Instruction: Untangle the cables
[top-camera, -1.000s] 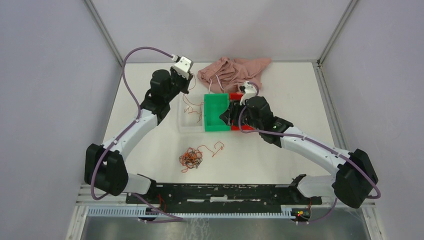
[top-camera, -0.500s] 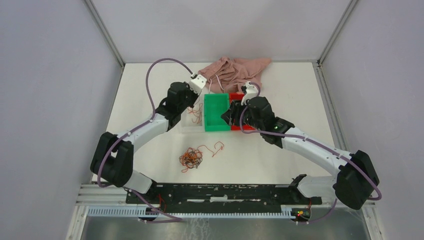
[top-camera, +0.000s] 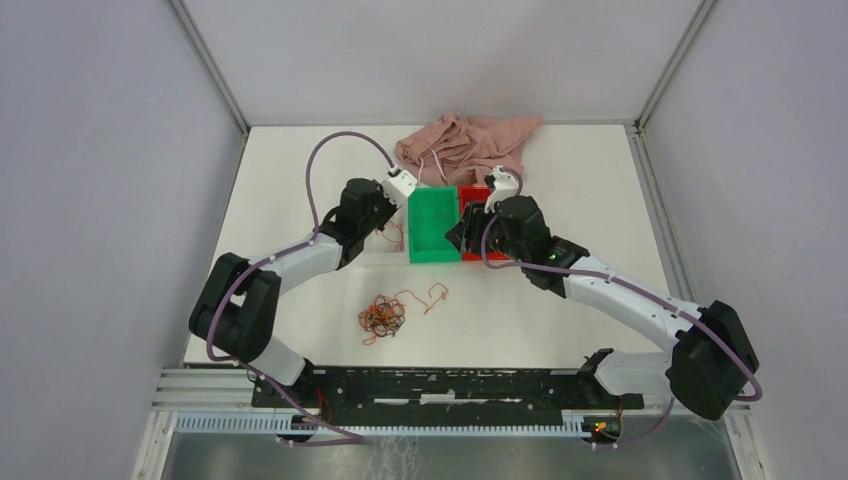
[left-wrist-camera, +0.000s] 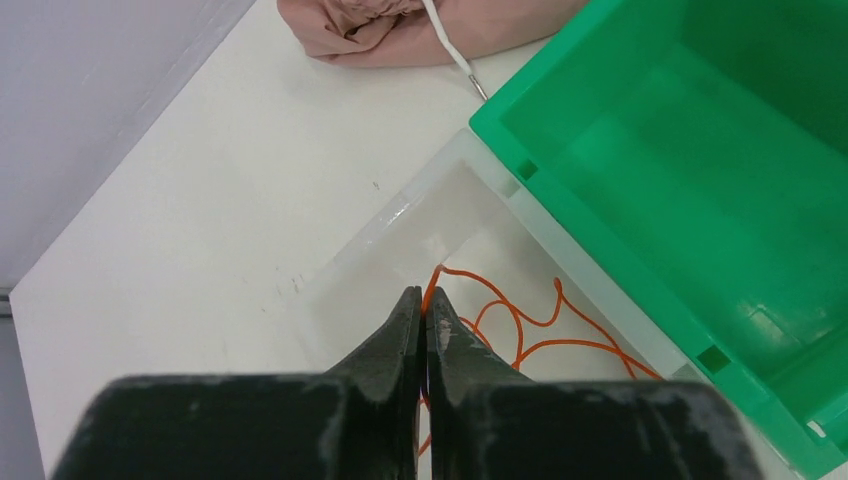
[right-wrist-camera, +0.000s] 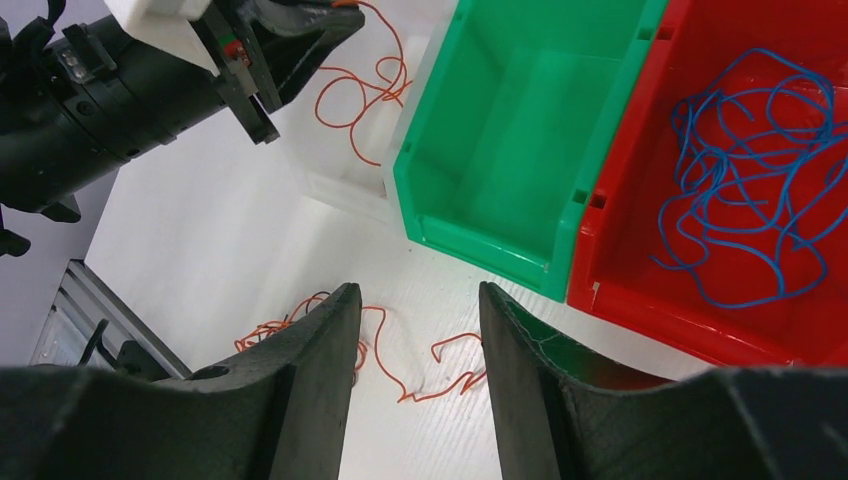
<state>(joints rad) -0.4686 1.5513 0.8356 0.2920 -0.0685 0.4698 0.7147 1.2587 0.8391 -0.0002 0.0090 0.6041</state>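
My right gripper lowers back toward the tangle next, onto the loose orange cable's part beside it, because that part lies clear of the dark cables.
A palm-sized tangle of orange and dark cables (top-camera: 383, 318) lies on the white table in front of the bins, with a loose orange strand (right-wrist-camera: 440, 370) trailing from it. My left gripper (left-wrist-camera: 424, 300) is shut on one orange cable (left-wrist-camera: 520, 330), which hangs in curls into a clear tray (left-wrist-camera: 400, 215) left of the green bin (top-camera: 430, 225). My right gripper (right-wrist-camera: 418, 290) hovers open over the table by the bins, nothing between its fingers. Blue cables (right-wrist-camera: 750, 200) lie in the red bin (right-wrist-camera: 640, 290).
The green bin (right-wrist-camera: 520, 130) holds nothing and stands between the clear tray (top-camera: 375, 255) and the red bin (top-camera: 475, 195). A pink cloth (top-camera: 465, 140) with a white cord (left-wrist-camera: 455, 55) lies behind the bins. Grey walls enclose the table on three sides.
My left arm has come almost straight down, bringing the orange cable into the clear tray beside the green bin. The right arm has hardly moved.
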